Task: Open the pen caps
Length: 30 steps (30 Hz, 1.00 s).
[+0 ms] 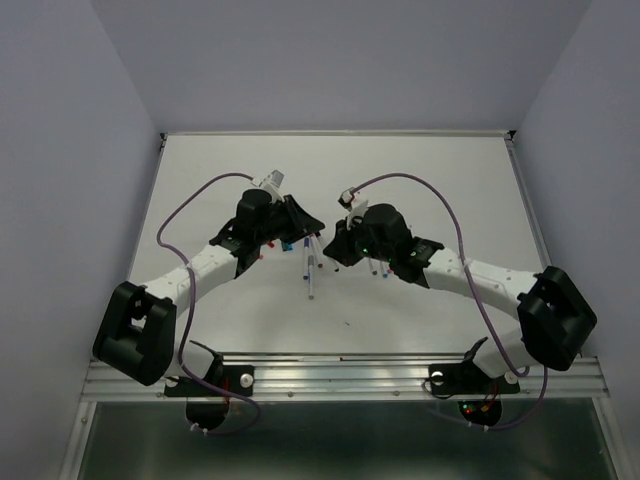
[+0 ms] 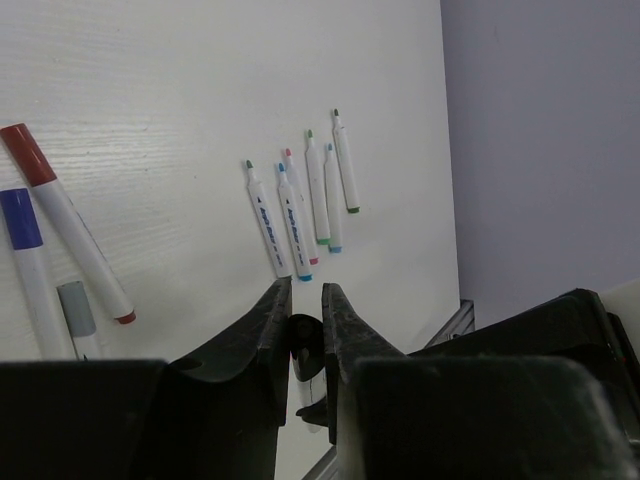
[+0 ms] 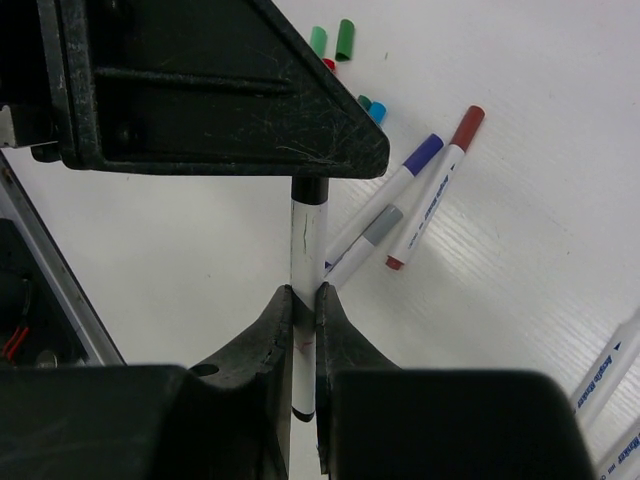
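Observation:
My right gripper pulls the pen's body off its cap next, then lowers the pen's body beside the uncapped pens to the right in the top view to release it.
One white-barrelled pen (image 3: 303, 245) is held between both grippers above the table. My right gripper (image 3: 304, 295) is shut on its barrel. Its black pen cap (image 3: 310, 189) runs up into my left gripper (image 2: 305, 300), which is shut on that cap (image 2: 301, 338). In the top view the left gripper (image 1: 300, 226) and right gripper (image 1: 334, 240) meet tip to tip at the table's middle. Loose green caps (image 3: 331, 40) and teal and blue ones (image 3: 371, 107) lie on the table. Several uncapped pens (image 2: 300, 205) lie side by side.
Three capped pens lie side by side: a purple-capped one (image 3: 405, 176), a red-capped one (image 3: 445, 170) and a grey-capped one (image 3: 372, 232). More pens (image 3: 605, 370) show at the right wrist view's lower right. The table's near metal rail (image 1: 340, 375) runs behind the arm bases.

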Motion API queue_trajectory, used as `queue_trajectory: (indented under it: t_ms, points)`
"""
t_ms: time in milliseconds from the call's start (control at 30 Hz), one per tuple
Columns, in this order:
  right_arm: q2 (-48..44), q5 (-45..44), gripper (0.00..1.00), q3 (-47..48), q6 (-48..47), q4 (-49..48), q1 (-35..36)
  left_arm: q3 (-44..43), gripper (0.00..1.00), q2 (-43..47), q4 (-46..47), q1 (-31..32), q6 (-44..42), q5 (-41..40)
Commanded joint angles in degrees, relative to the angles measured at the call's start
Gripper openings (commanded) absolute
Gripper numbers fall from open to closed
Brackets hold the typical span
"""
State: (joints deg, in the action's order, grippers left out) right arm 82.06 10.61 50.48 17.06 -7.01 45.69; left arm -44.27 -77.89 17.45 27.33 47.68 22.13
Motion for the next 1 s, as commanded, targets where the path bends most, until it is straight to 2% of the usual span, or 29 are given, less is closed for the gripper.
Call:
queue_trajectory:
  t_ms: [0,100,200,400,633,800,833,867,900,967]
  points:
    - [1.52,7.65,0.01,3.31,-3.17,4.53,0.27,-1.60,0.00,0.28,1.63,0.27,-0.22,-5.23]
    - [1.26,12.84,0.01,0.77,-2.48,6.83,0.80,-4.76,0.00,-1.03,0.91,-0.96,-0.92,-8.85]
    - [-0.67,15.84,0.01,-3.54,0.51,11.03,1.32,-9.94,0.00,-3.67,2.67,-2.81,-1.10,-9.03]
    - [-5.33,21.28,0.01,-9.68,4.81,12.72,2.65,-15.92,0.00,-6.93,4.16,-5.61,-1.19,-11.05]
    - [-12.27,21.91,0.01,-15.05,10.28,13.06,3.79,-16.47,0.00,-6.58,5.40,-10.97,-0.48,-13.07]
    - [-13.42,10.16,0.01,-13.92,12.91,15.70,3.79,-14.97,0.00,-5.70,3.57,-11.86,-0.74,-12.11]
    - [-12.20,2.04,0.01,-12.52,13.69,16.84,3.79,-13.92,0.00,-5.09,0.59,-11.86,-1.27,-12.81]
    - [-11.23,-1.26,0.01,-11.64,13.53,17.28,3.79,-13.56,0.00,-4.82,-1.35,-11.78,-1.71,-13.60]
    - [-9.92,-10.08,0.01,-10.41,14.31,17.72,3.79,-12.60,0.00,-4.64,-3.28,-11.78,-2.32,-14.82]
    - [-4.91,-18.14,0.01,-8.04,15.81,19.13,3.79,-10.76,0.00,-3.94,-6.89,-11.78,-3.73,-16.15]
